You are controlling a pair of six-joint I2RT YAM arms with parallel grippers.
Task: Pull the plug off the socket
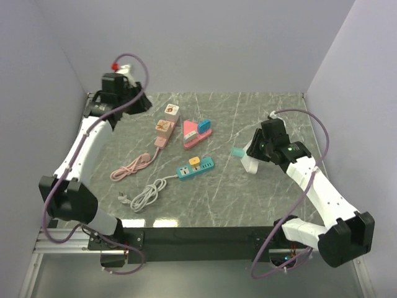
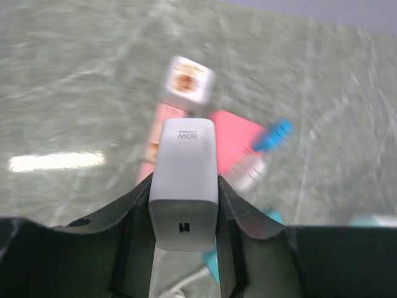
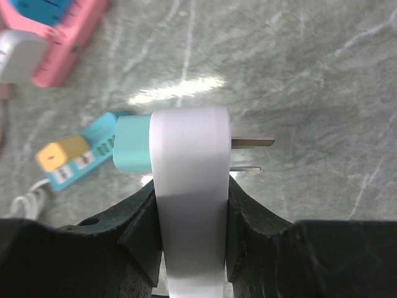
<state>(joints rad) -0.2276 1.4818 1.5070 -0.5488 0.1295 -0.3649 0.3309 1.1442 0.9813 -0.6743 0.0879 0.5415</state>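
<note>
My left gripper should next lower and turn, toward the left in the top view, onto bare far-corner marble (image 2: 56, 69), because the charger plug hangs clear of the strips.
My left gripper (image 2: 184, 186) is shut on a white charger plug (image 2: 184, 180), held high above the table at the back left (image 1: 138, 102). My right gripper (image 3: 189, 186) is shut on a white-and-teal plug (image 3: 186, 161) whose two metal prongs (image 3: 251, 143) stick out free to the right; in the top view this plug (image 1: 248, 162) hangs just over the table's right side. Below lie the socket strips: a light pink one (image 1: 162, 131), a deeper pink one (image 1: 197, 135) carrying a blue plug (image 1: 203, 126), and a teal one (image 1: 196, 168) with a yellow plug (image 1: 194, 161).
A pink cord (image 1: 131, 166) and a white cord (image 1: 146, 194) coil at the front left of the marble table (image 1: 248, 198). A white cube plug (image 2: 186, 84) stands on the light pink strip. Grey walls close in the left, back and right.
</note>
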